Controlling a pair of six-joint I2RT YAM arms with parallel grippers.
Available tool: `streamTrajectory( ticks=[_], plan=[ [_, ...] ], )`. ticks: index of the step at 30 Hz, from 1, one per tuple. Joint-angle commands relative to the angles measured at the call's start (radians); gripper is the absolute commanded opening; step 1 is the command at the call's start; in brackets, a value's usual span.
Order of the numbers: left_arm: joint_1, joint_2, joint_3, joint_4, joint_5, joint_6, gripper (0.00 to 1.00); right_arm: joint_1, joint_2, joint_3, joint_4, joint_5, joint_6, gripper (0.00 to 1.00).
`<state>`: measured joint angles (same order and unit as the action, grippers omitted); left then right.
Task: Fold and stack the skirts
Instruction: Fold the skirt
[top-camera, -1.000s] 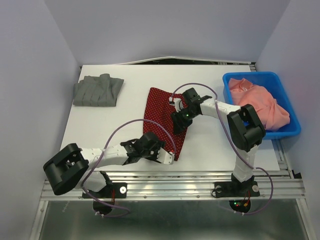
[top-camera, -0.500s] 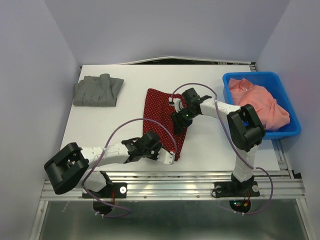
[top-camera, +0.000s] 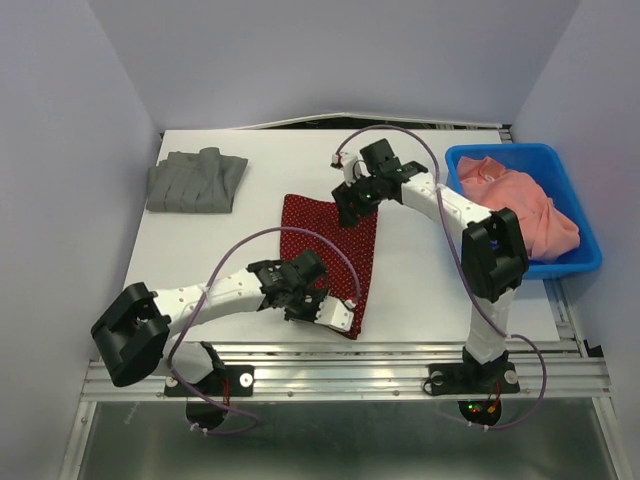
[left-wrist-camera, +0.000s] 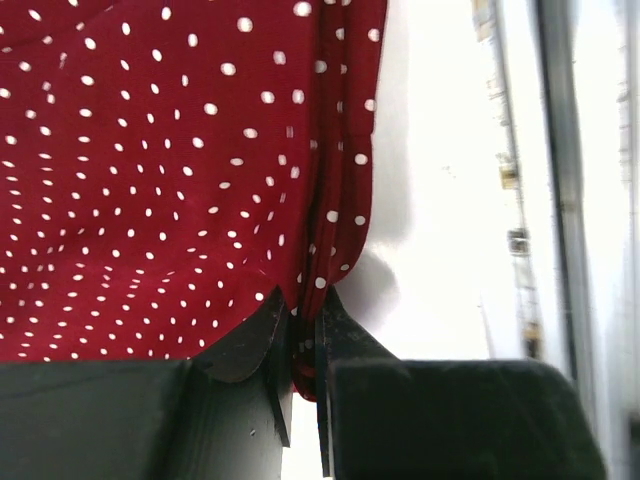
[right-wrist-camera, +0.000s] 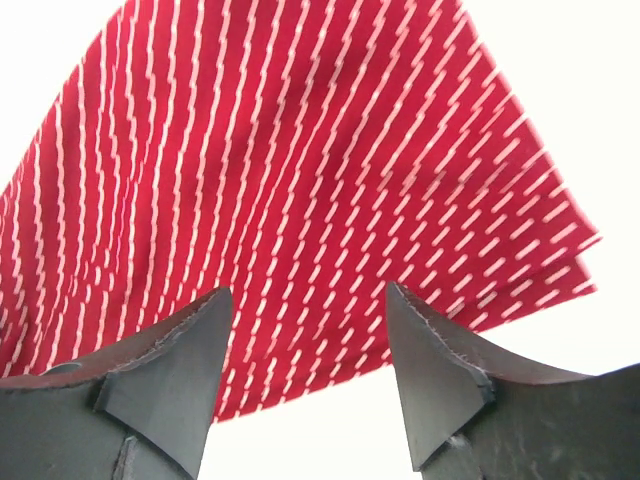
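Note:
The spread skirt's far edge is outward of my left gripper. My left gripper should next carry the pinched near edge outward across the cloth and let go of it there.
The dark red polka-dot skirt (top-camera: 330, 250) lies on the white table in the middle, its near corner at the front. My left gripper (top-camera: 322, 308) is shut on that near edge; the left wrist view shows the cloth (left-wrist-camera: 170, 170) pinched between the jaws. My right gripper (top-camera: 348, 205) is open above the skirt's far edge, nothing between its fingers (right-wrist-camera: 440, 370); the right wrist view shows the cloth (right-wrist-camera: 300, 200) blurred below. The dark grey skirt (top-camera: 197, 180) lies folded at the far left.
A blue bin (top-camera: 580, 262) with pink cloth (top-camera: 520, 205) stands at the right edge of the table (top-camera: 440, 280). The table's metal front rail (top-camera: 350, 365) runs just below the left gripper.
My right gripper has moved away from the skirt's middle to its far edge and is open. The skirt has shifted slightly toward the front. My left gripper has kept its hold, moving slightly.

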<state>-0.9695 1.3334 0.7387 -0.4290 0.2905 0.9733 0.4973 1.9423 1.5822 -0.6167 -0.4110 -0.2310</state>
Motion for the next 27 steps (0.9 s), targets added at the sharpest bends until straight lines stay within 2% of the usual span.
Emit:
streamTrajectory(
  ticks=[1,8,13,20,27],
  plan=[
    [-0.009,0.004,0.117,-0.187,0.157,-0.048,0.00,-0.003,0.084,0.091,0.086,0.035,0.033,0.69],
    [-0.009,0.038,0.225,-0.341,0.222,-0.056,0.00,-0.013,0.254,0.174,0.224,0.159,0.062,0.69],
    [-0.005,0.061,0.292,-0.399,0.269,-0.065,0.00,-0.013,0.336,0.184,0.224,0.076,0.050,0.64],
    [0.046,0.104,0.415,-0.458,0.265,-0.045,0.00,-0.013,0.261,0.004,0.247,-0.064,0.025,0.52],
    [0.172,0.239,0.620,-0.501,0.249,0.002,0.00,-0.013,0.205,-0.102,0.255,-0.118,0.007,0.52]
  ],
)
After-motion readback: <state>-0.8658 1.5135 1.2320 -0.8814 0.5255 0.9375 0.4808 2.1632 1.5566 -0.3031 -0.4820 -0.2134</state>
